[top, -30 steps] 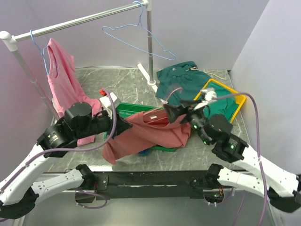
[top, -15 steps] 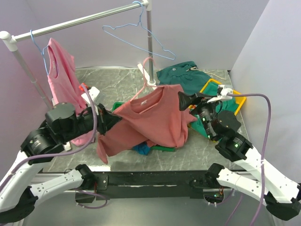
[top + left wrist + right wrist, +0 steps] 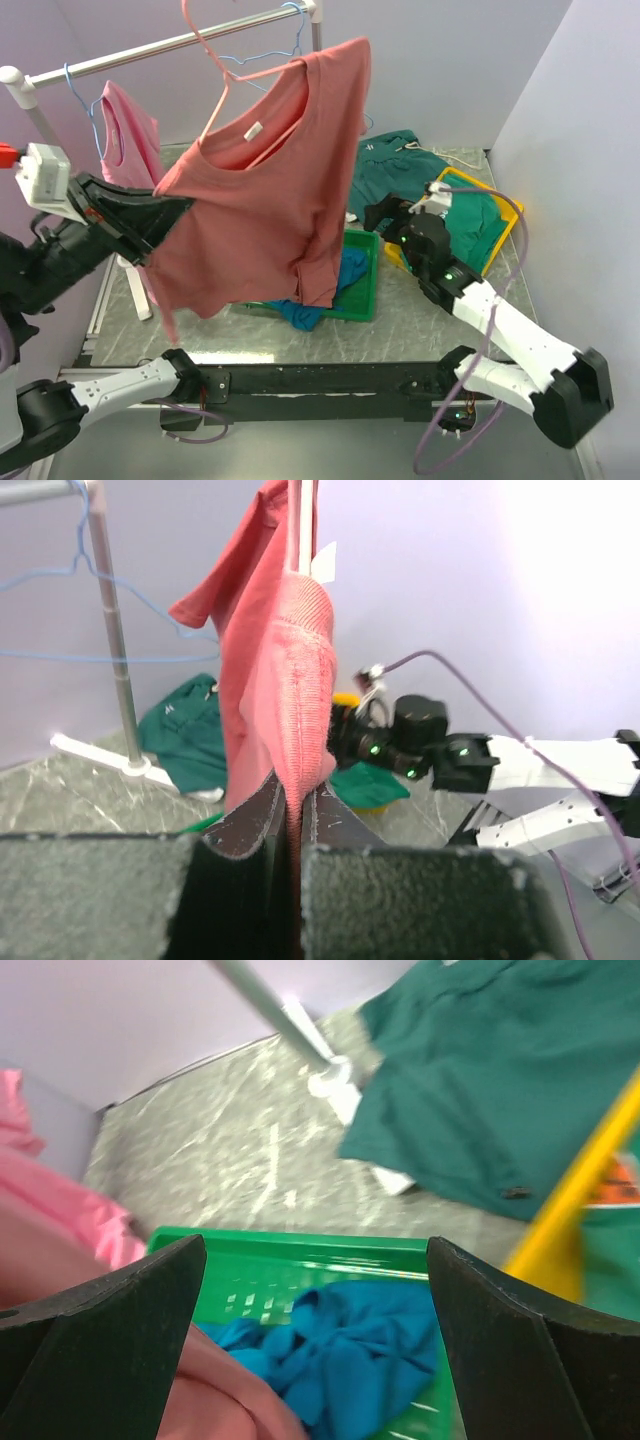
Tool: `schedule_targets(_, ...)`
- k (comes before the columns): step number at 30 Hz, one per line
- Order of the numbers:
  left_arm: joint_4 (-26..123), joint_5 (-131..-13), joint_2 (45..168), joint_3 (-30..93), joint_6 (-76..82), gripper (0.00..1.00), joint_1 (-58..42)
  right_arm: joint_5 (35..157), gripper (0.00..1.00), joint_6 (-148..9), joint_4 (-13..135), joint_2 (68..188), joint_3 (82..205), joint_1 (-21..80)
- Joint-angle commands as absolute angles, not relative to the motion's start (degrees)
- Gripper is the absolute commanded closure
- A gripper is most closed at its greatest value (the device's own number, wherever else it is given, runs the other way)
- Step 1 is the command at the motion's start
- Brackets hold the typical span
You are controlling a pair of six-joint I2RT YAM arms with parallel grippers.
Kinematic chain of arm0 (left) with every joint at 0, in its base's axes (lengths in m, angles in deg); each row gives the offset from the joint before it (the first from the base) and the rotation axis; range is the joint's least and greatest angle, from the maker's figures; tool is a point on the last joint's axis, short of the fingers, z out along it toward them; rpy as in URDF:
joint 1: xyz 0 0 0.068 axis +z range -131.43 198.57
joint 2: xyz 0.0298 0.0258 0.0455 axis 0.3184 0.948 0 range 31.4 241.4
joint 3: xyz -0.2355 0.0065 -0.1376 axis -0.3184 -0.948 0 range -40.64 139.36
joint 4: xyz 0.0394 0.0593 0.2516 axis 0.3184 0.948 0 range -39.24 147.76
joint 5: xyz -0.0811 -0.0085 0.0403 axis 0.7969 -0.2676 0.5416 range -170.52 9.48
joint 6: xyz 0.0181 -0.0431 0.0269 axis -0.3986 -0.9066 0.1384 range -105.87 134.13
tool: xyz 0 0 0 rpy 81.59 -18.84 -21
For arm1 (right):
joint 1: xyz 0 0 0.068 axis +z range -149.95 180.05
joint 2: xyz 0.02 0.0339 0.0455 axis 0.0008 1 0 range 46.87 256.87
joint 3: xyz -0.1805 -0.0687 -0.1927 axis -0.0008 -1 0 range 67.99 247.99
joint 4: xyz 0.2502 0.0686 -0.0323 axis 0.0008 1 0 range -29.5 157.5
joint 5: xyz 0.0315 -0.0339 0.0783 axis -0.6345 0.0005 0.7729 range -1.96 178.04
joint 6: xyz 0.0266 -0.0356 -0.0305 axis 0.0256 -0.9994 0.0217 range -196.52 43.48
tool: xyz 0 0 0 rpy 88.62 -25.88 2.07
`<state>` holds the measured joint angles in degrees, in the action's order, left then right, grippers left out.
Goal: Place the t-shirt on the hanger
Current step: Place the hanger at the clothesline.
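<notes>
My left gripper holds the coral-pink shirt's shoulder with the hanger inside it. I will next move the hanger outward, turning the shirt, onto the bar's bare part between the blue hangers and release, since that part lies outward.
The salmon-red t-shirt (image 3: 270, 190) hangs high in the air on the coral-pink hanger (image 3: 228, 75), whose hook rises above the neck near the rail. A white tag shows inside the neck. My left gripper (image 3: 170, 210) is shut on the shirt's left shoulder edge; in the left wrist view the red fabric (image 3: 285, 680) is pinched between the jaws of that gripper (image 3: 291, 810), and a pale hanger bar (image 3: 298, 520) rises inside it. My right gripper (image 3: 375, 215) is open and empty, low beside the shirt's hem. In the right wrist view the right gripper (image 3: 315, 1340) is over the basket, with the shirt's hem (image 3: 220, 1390) at lower left.
A clothes rail (image 3: 130, 50) crosses the back, holding a lighter pink shirt (image 3: 125, 135) on a blue wire hanger. A green basket (image 3: 362, 290) holds a blue garment (image 3: 345, 272). A dark green garment (image 3: 400, 165) and a yellow tray (image 3: 508, 215) lie at the right.
My left arm has lifted the t-shirt and hanger from table height up to the rail. My right gripper has let go of the shirt and dropped back over the basket.
</notes>
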<state>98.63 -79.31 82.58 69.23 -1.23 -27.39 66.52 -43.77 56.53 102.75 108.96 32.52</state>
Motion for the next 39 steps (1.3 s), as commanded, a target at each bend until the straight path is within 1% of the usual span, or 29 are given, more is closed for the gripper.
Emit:
schedule_targets(1,95.6,-79.0,86.2,75.5,0.9,0.99,-27.3,73.6,0.02,-38.6,47.4,110.2,113.6,32.8)
schedule_targets(4,94.6,-78.1,86.5,76.2,0.9,0.99,-27.3,74.4,0.03,-37.1,45.0,116.9,116.3,34.8)
schedule_targets(7,93.5,-79.1,86.5,76.0,0.9,0.99,-27.3,72.7,0.03,-38.0,45.2,123.5,121.1,41.0)
schedule_targets(8,93.5,-80.0,86.8,76.2,0.8,0.99,-27.3,70.8,0.03,-38.5,45.5,124.8,123.3,45.6)
schedule_targets(9,93.5,-80.7,86.9,76.8,0.8,0.99,-27.3,70.4,0.03,-38.9,45.1,126.8,124.0,47.5)
schedule_targets(12,94.0,-90.5,87.5,77.0,0.0,0.99,-27.3,73.3,0.03,-37.2,42.2,128.5,123.1,51.7)
schedule_targets(15,96.3,-96.7,88.2,76.4,-1.1,0.99,-27.3,78.3,0.04,-35.7,38.4,127.7,120.6,53.7)
schedule_targets(17,96.9,-99.9,87.7,74.6,-2.0,0.99,-27.3,81.2,0.04,-36.0,37.1,127.4,120.4,54.5)
schedule_targets(18,97.0,-100.8,87.2,71.6,-2.6,0.99,-27.2,84.3,0.04,-36.0,36.9,127.4,120.6,55.0)
schedule_targets(20,97.7,-102.8,85.9,68.7,-4.1,0.99,-27.3,86.8,0.04,-35.7,36.8,127.6,121.1,55.2)
schedule_targets(24,97.5,-104.3,81.9,60.0,-5.6,0.99,-27.3,91.4,0.05,-34.9,35.8,127.5,120.9,55.8)
schedule_targets(29,101.2,-105.8,78.2,57.0,-7.6,0.99,-27.2,92.5,0.05,-35.4,37.4,128.6,122.9,57.6)
schedule_targets(35,101.9,-112.6,77.4,51.4,-12.1,0.99,-27.3,95.7,0.05,-34.1,37.2,132.7,126.3,57.6)
schedule_targets(39,98.6,-118.7,78.9,49.4,-12.2,0.99,-27.3,100.1,0.05,-32.9,37.5,136.3,130.4,57.6)
